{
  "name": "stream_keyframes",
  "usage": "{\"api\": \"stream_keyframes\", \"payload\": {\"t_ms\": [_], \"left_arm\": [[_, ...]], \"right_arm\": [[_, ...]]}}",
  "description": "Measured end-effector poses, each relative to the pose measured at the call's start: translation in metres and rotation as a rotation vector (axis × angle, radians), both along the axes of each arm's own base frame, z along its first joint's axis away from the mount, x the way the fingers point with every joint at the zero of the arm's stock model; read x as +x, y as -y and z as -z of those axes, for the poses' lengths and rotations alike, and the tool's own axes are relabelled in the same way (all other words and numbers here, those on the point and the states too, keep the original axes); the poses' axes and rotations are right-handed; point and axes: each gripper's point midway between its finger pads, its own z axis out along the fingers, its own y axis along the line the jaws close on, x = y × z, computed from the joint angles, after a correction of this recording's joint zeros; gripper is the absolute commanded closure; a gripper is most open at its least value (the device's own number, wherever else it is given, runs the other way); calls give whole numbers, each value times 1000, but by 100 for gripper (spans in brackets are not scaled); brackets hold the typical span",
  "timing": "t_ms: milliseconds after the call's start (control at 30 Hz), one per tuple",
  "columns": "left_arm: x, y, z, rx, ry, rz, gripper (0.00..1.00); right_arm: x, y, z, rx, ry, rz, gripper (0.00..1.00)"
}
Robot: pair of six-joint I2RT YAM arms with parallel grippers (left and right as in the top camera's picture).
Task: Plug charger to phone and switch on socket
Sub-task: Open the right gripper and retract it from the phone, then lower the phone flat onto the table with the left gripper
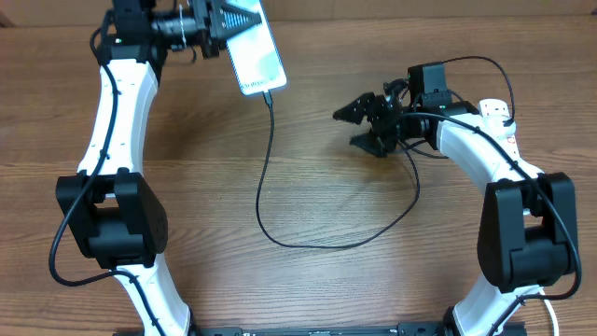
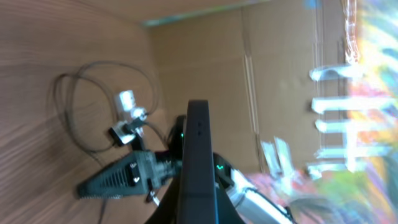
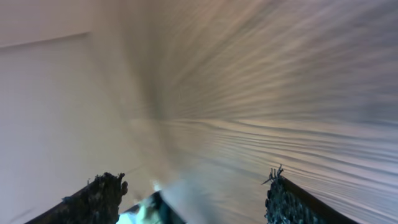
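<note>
The charger is in the phone's edge. My left gripper should next move back and down to bare wood inside the cable loop (image 1: 298,177) and let go of the phone.
My left gripper (image 1: 233,26) is shut on the phone (image 1: 256,54) and holds it above the table's far side, its pale screen facing up. In the left wrist view the phone (image 2: 199,155) shows edge-on as a dark bar between the jaws. The charger (image 1: 270,177), a thin black cable, meets the phone's lower edge and loops down across the table towards the right arm. My right gripper (image 1: 358,128) hovers open and empty, right of the phone; its fingers (image 3: 99,198) stand wide apart. A white piece with red marks (image 1: 495,110), possibly the socket, peeks out behind the right arm.
The wooden table (image 1: 205,205) carries the cable loop in its middle. Both arm bases stand at the near edge, left (image 1: 112,219) and right (image 1: 527,229). Cardboard panels (image 2: 205,62) close off the far side.
</note>
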Motion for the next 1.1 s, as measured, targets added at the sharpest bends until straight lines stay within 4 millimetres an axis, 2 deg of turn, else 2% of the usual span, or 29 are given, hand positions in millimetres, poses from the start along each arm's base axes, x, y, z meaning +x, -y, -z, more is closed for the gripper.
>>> {"api": "stream_keyframes", "payload": {"t_ms": [67,133,200,267,400,467,533,667,800,867,1100], "left_arm": [[-2,1,18,47,-44,-24,96],[-6,3,34,100,-78,-44,96],[-13,7,58,195,-120,-59,96],[-19,12,73,265,-138,-61,96],[-30,32,104,392,-130,-35,96],[-36,39,118,433,-137,-21,96],[-49,53,147,523,-163,1,96],[-65,66,182,646,-191,15,96],[-78,78,217,753,-192,14,96],[-82,80,226,766,-197,14,96],[-101,69,273,822,-299,-27,96]], "right_arm": [[-6,17,4,-88,-18,30,25],[-9,33,-3,-156,-6,62,25],[-12,61,-27,-255,46,136,24],[-16,83,-54,-323,108,198,24],[-33,114,-95,-430,196,297,20],[-47,127,-116,-492,237,345,14],[-56,136,-128,-533,265,375,12],[-69,148,-138,-591,283,408,12],[-76,153,-133,-625,254,409,12],[-77,154,-133,-628,251,408,12],[-79,155,-131,-636,244,407,12]]}}
